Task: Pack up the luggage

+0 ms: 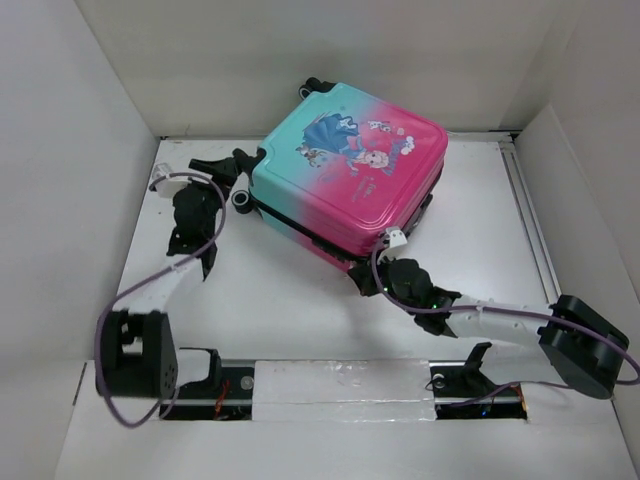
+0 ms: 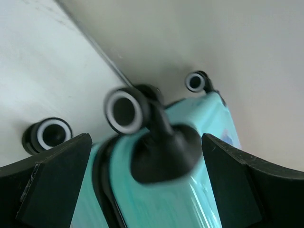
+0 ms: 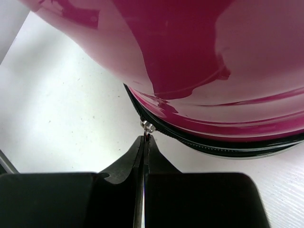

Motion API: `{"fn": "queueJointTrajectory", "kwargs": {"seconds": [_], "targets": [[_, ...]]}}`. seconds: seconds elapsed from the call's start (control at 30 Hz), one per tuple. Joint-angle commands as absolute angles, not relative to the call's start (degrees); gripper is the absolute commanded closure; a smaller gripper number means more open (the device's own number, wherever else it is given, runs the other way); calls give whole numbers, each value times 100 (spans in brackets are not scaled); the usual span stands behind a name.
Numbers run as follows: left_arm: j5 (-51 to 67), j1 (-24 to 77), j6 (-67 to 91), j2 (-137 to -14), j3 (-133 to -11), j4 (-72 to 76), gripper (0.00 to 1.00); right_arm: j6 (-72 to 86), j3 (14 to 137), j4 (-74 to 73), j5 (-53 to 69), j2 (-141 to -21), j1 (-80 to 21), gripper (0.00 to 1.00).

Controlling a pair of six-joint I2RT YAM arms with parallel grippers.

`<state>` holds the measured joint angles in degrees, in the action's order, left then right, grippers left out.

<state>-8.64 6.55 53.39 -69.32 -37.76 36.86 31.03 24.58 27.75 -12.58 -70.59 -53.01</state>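
Note:
I will move my left gripper outward next until both fingers are on either side of the luggage's near upper wheel (image 1: 248, 160) (image 2: 126, 111), and then close them, because the wheel still stands outward beyond my open fingers.
The luggage (image 1: 350, 170), a pink-to-turquoise hard-shell case with a princess print, lies closed and flat at the back middle of the table. My right gripper (image 1: 372, 276) is at its near pink corner, shut on the small metal zipper pull (image 3: 148, 126) on the black zipper trim (image 3: 199, 141). My left gripper (image 1: 228, 190) is open at the turquoise wheel end; in the left wrist view its fingers (image 2: 52, 180) straddle a black wheel mount (image 2: 164, 152) with the black-and-white wheel (image 2: 124, 110) above it.
White walls close the table on the left, back and right. A metal rail (image 1: 530, 220) runs along the right side. The arm bases (image 1: 340, 385) sit on a strip at the near edge. Purple cables (image 1: 190, 255) trail from both arms.

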Motion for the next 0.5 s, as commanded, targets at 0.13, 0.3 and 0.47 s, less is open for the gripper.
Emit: {"fn": "queueJointTrajectory", "kwargs": {"seconds": [0.13, 0.3, 0.47], "targets": [[877, -149, 6600, -8647, -5061, 4200, 1, 3023, 2531, 2988, -571, -7207, -5423, 100], [1362, -211, 6810, -9465, -5669, 4402, 1, 2971, 2531, 2988, -519, -7154, -5423, 100], [1608, -211, 7145, -9940, -5941, 4719, 2, 2971, 2479, 3041, -519, -7154, -5423, 100]]}}
